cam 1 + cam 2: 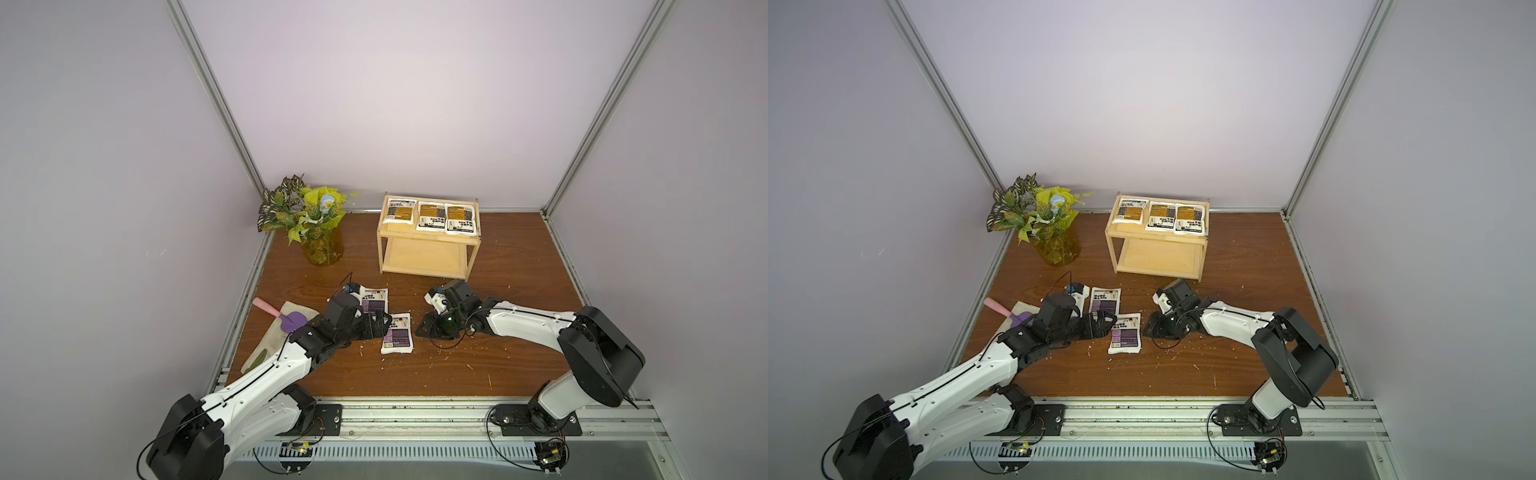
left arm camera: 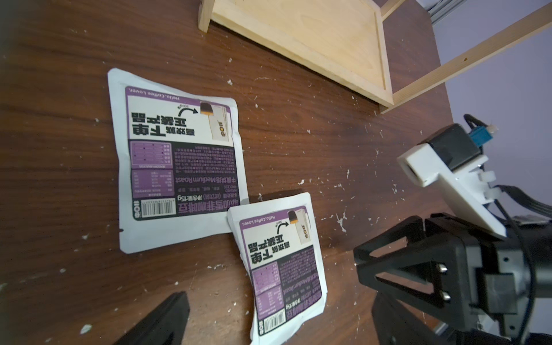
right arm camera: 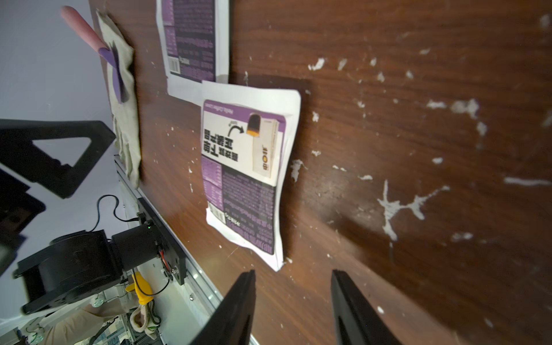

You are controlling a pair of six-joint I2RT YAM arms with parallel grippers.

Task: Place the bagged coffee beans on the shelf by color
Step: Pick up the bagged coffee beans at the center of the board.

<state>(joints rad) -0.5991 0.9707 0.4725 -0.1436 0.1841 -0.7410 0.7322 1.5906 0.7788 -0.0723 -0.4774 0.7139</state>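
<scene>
My right gripper moves low across the table toward my left gripper next and closes on the near pouch's facing side edge [image 1: 411, 332] [image 3: 279, 204], since my fingers still stand short.
Three orange-labelled bagged coffee beans [image 1: 430, 216] lie in a row on the top tier of the shelf [image 1: 428, 240]; its lower tier [image 2: 298, 38] is bare. Two purple-labelled pouches lie flat on the table, corners overlapping: the far one [image 1: 374, 301] [image 2: 179, 161] and the near one [image 1: 397, 336] [image 2: 283, 268] [image 3: 248, 173]. My left gripper [image 1: 380, 324] [image 2: 279, 298] is open and hovers above the near pouch's left side. From the opposite side my right gripper [image 1: 424, 328] [image 3: 294, 273] is open, low over the table, just short of that pouch's corner, with nothing between its fingers.
A yellow vase of leafy plants [image 1: 322, 245] stands left of the shelf. A work glove [image 1: 270, 340] with a purple, pink-handled trowel [image 1: 286, 320] lies by the left edge, under my left arm. White flecks dot the brown table [image 1: 498, 332].
</scene>
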